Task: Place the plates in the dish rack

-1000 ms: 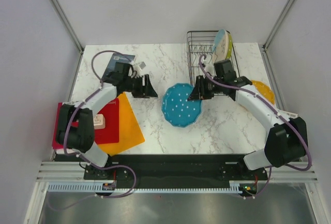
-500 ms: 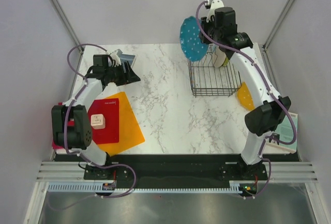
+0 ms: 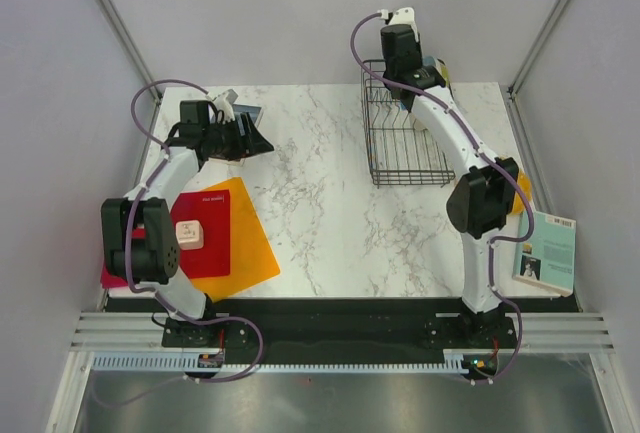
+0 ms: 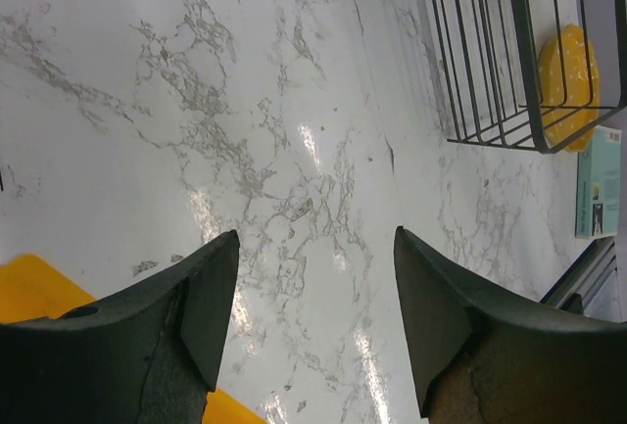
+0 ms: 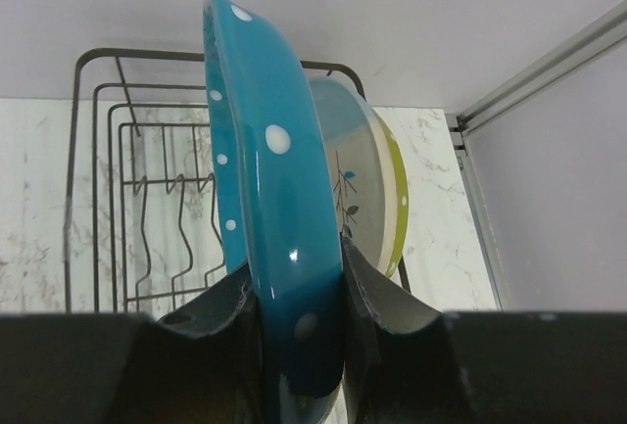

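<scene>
The rack slot point(image 5: 218, 248) beside the cream plate is below the robot's right gripper, so the gripper will go down next and release the teal white-dotted plate point(image 5: 265, 169) on edge.
My right gripper point(image 5: 294, 282) is shut on the rim of the teal white-dotted plate point(image 5: 265, 169) and holds it on edge over the far right part of the black wire dish rack point(image 5: 98, 57). Just behind it the cream plate with a leaf sprig point(image 5: 355, 164) and the lime-green plate point(image 5: 397, 184) stand upright in the rack. In the top view the right gripper point(image 3: 400, 51) hangs over the rack's point(image 3: 400, 153) far end and hides most of these plates. The orange dotted plate point(image 4: 568, 70) lies on the table to the right of the rack. My left gripper point(image 4: 313, 248) is open and empty above bare marble at the far left point(image 3: 262, 143).
An orange square sheet point(image 3: 245, 238) and a red sheet point(image 3: 208, 253) with a small pale block point(image 3: 190, 235) lie at the front left. A teal book point(image 3: 548, 251) lies at the right edge. The rack's left slots hold nothing.
My right arm lifted the teal plate off the table's middle and carried it up and over to the rack's far right end. My left arm drew back to the far left.
</scene>
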`<state>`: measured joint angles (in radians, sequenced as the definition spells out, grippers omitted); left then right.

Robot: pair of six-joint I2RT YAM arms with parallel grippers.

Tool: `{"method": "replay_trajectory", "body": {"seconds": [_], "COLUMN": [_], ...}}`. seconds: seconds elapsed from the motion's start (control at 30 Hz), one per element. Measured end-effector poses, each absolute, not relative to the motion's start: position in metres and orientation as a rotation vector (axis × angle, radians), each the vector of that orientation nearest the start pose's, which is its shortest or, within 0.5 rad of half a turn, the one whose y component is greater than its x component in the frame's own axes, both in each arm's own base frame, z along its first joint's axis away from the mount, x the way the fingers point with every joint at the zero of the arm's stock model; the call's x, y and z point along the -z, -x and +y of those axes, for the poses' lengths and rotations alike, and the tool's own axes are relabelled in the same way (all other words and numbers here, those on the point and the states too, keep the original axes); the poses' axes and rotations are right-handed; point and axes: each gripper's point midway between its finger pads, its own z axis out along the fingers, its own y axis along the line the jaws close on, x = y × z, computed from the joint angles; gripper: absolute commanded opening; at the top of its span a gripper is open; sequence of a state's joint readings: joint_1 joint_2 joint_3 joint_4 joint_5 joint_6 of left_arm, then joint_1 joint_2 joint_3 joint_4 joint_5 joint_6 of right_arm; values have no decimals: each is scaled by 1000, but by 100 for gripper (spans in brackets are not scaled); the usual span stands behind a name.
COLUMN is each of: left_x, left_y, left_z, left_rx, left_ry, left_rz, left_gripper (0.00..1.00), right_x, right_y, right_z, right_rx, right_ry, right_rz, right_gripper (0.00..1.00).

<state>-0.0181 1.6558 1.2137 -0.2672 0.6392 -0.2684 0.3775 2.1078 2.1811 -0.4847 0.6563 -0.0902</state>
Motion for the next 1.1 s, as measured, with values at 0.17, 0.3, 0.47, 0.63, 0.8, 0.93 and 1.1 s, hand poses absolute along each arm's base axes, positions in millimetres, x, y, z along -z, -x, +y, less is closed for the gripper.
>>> {"method": "replay_trajectory", "body": {"seconds": [0.17, 0.3, 0.47, 0.63, 0.8, 0.93, 1.1], "left_x": [-155, -154, -158, -157, -152, -152, -151], "left_y": [-415, -413, -411, -406, -402, -402, -400], "left_z": [-122, -122, -123, -123, -123, -125, -132], "left_rx": [887, 891, 892, 897, 901, 904, 915], "left_ry": [-48, -47, -51, -42, -33, -38, -56], "left_rz": [2267, 2270, 2260, 2265, 2278, 2279, 2285], "left_gripper": [70, 70, 70, 70, 70, 70, 70], "right_x": [-290, -285, -269, -241, -217, -200, -192], "right_y": [-580, -584, -596, -610, -620, -624, -625], "right_z": [96, 83, 73, 70, 76, 77, 78], "right_rx": [512, 543, 567, 583, 582, 578, 570], "right_ry": [-6, -35, -52, -45, -11, 3, 11], "right_rz": [1910, 1912, 1924, 1954, 1980, 2005, 2021], "right_gripper": [0, 0, 0, 0, 0, 20, 45]}}
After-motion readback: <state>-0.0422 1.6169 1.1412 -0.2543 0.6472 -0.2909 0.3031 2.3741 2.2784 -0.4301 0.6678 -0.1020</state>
